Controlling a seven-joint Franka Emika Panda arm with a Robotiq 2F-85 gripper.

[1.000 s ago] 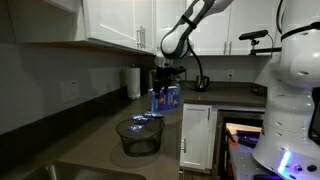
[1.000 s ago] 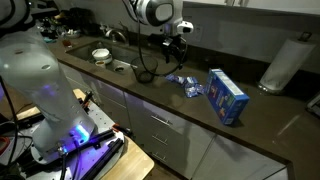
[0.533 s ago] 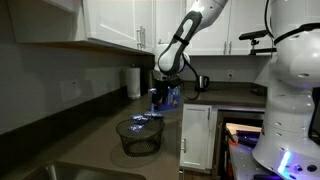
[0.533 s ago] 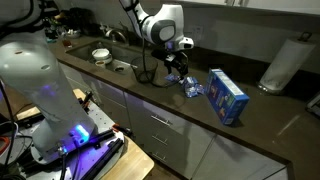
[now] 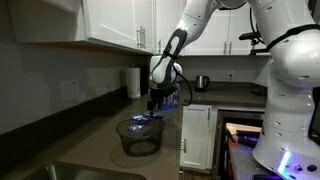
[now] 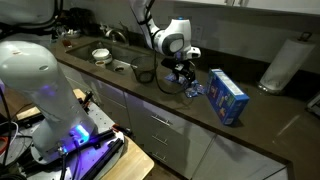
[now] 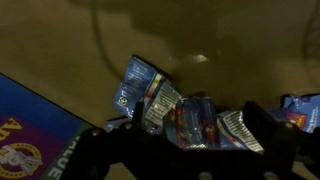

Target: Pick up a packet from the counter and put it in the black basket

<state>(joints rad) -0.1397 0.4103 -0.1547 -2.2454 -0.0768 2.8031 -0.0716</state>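
The blue and white packet (image 7: 148, 91) is next: my gripper will go down and over toward the display box, onto the packet, because the gap between my fingers is over its darker neighbor.
A pile of small blue and silver packets (image 7: 185, 112) lies on the dark counter (image 7: 230, 40). It also shows in both exterior views (image 6: 190, 89) (image 5: 147, 118). My gripper (image 7: 195, 120) is open and low over the pile, with one finger on each side of it. It shows in both exterior views (image 6: 182, 78) (image 5: 157, 100). The round black wire basket (image 5: 140, 137) stands on the counter beside the packets, also in an exterior view (image 6: 147, 67). I cannot tell whether the fingers touch the packets.
A blue display box (image 6: 228, 96) lies just past the packets, and its face fills the lower left of the wrist view (image 7: 30, 135). A paper towel roll (image 6: 284, 64) stands farther along. A sink (image 6: 103, 58) lies beyond the basket.
The arm has moved toward the blue box and come down over the packet pile. The packets and the basket have not moved.
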